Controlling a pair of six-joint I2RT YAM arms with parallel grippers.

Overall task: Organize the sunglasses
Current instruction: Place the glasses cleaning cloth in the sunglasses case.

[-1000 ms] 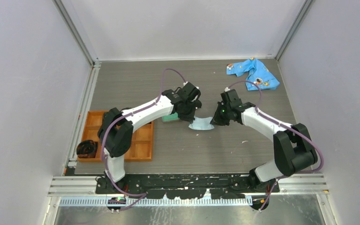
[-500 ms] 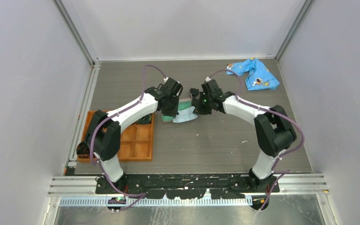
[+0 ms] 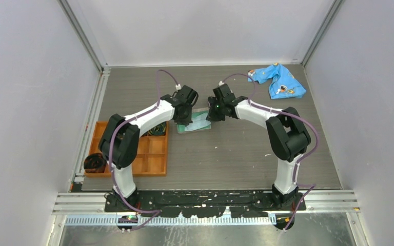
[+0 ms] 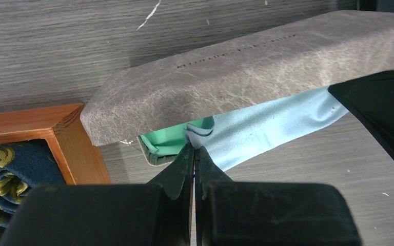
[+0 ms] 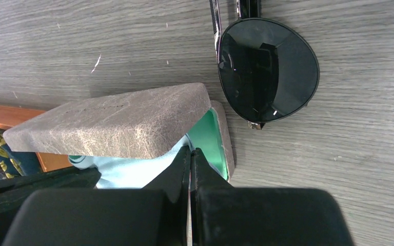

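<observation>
The case's teal end by the sunglasses lies below my right gripper. The right gripper lowers its edge of the cloth into that end next and releases it.
The black sunglasses [image 5: 267, 69] lie on the table just past the case, one dark round lens showing in the right wrist view. The grey-tan case [image 3: 196, 123] stands open, its lid [image 4: 246, 66] raised over the teal lining [image 5: 208, 138]. A light blue cloth [image 4: 267, 128] hangs out of the case mouth. My left gripper [image 4: 194, 148] is shut on one edge of the cloth. My right gripper [image 5: 191, 151] is shut on the other edge. In the top view the left gripper [image 3: 184, 111] and right gripper [image 3: 213, 110] flank the case, and the sunglasses are hidden.
An orange compartment tray [image 3: 133, 154] lies left of the case, its corner [image 4: 56, 133] almost touching it. Dark coiled bundles sit in it [image 3: 95, 163]. A blue patterned garment [image 3: 279, 79] lies at the back right.
Both grippers have carried the light blue cloth leftward and away from the bases, from the open table to the case mouth. The arms have stretched out further.
</observation>
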